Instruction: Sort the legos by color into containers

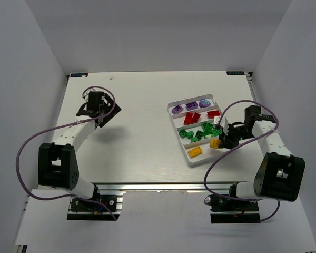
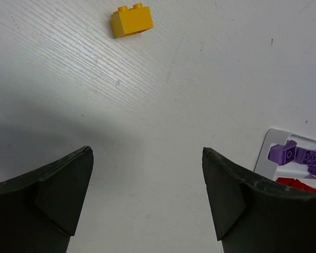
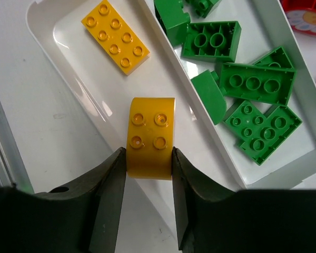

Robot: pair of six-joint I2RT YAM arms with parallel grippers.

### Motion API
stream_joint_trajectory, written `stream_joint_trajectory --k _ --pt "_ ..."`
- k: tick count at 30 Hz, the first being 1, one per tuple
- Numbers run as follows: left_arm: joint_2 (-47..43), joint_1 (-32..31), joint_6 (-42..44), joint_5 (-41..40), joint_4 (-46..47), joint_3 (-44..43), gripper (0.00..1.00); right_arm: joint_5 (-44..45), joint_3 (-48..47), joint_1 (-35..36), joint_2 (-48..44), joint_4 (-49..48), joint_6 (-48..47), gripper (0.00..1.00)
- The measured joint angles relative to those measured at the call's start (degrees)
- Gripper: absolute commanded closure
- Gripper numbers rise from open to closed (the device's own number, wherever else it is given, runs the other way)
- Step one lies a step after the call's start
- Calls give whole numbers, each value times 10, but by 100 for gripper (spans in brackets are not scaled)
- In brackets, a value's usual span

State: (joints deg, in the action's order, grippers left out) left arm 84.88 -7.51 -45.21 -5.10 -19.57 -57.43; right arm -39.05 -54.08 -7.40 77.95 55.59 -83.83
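My left gripper reaches outward and lowers its open fingers astride the small yellow brick [image 2: 131, 22] next, since that lies outward and below, outside the tray.
My right gripper [image 3: 147, 153] is shut on a yellow four-stud brick [image 3: 150, 138] and holds it over the nearest compartment of the white tray [image 3: 73, 63]. A long yellow brick [image 3: 115, 36] lies in that compartment. In the top view the right gripper [image 1: 225, 138] is at the tray's [image 1: 172, 117] near right corner. The other compartments hold green bricks [image 1: 203, 132], red bricks [image 1: 192, 118] and purple bricks [image 1: 191, 106]. My left gripper [image 2: 146, 153] is open and empty over bare table at the far left [image 1: 101, 109]. A small yellow brick [image 2: 131, 20] lies on the table ahead of it.
The green bricks [image 3: 253, 84] fill the compartment beside the held brick, past a thin divider [image 3: 168, 58]. The tray's corner [image 2: 268, 147] with purple bricks [image 2: 297, 155] shows at the left wrist view's right edge. White walls enclose the table.
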Motion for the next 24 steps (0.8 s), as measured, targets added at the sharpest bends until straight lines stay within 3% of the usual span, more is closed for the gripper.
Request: stream_joint_trajectory --k 9,14,16,17,20,23,24 --pt "49 3 14 1 -16 -52 7 16 5 0 18 -59 24 40" --pt "64 5 19 4 -19 -70 7 23 5 -1 23 -69 31 32" --pt "70 7 18 7 -19 -72 7 22 5 -1 21 -67 33 22" --pt "73 7 17 7 -19 -72 8 19 5 -1 19 -66 35 11" --pt "87 9 13 9 -25 -75 10 0 1 -1 -7 -77 61 11" --pt "112 10 7 4 -41 -95 14 -25 3 -1 -52 -170 162 11" --pt "121 10 5 0 -49 -105 15 -36 3 -2 -62 -205 197 25"
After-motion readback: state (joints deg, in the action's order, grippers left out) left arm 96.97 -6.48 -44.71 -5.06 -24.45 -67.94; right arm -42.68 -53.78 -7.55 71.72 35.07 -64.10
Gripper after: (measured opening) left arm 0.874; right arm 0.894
